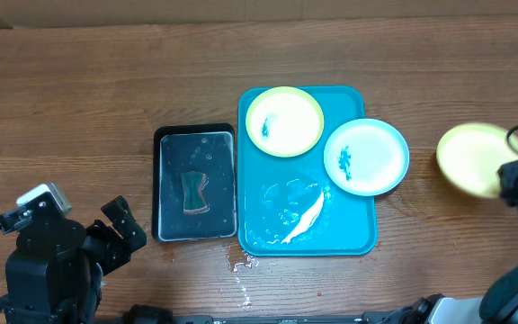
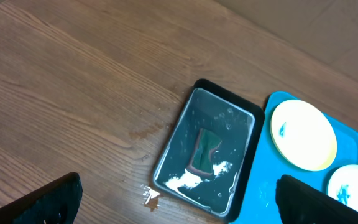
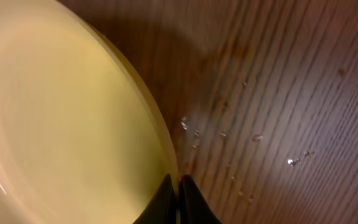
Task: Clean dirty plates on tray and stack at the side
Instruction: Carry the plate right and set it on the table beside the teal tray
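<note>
The plate in my right gripper should next go down to the gripper's left in the overhead view, onto the bare wood beside the turquoise tray, and be released there.
The turquoise tray (image 1: 349,229) lies mid-table, wet, with a white foam streak. On its far part rests a yellow-green plate (image 1: 283,121) with a blue smear. A light blue plate (image 1: 365,157), also smeared, overlaps the tray's right rim. A second yellow-green plate (image 1: 470,159), blurred, is off to the right of the tray. My right gripper (image 1: 513,177) is shut on its rim; in the right wrist view the fingertips (image 3: 178,186) pinch the edge of this plate (image 3: 61,124) above the wood. My left gripper (image 1: 120,229) stands open at the near left, holding nothing.
A black tray (image 1: 158,180) holding water and a green sponge (image 1: 194,192) sits left of the turquoise tray. The left wrist view shows it (image 2: 252,149) with light glare on the water. Spilled water (image 1: 241,265) marks the table in front of the trays.
</note>
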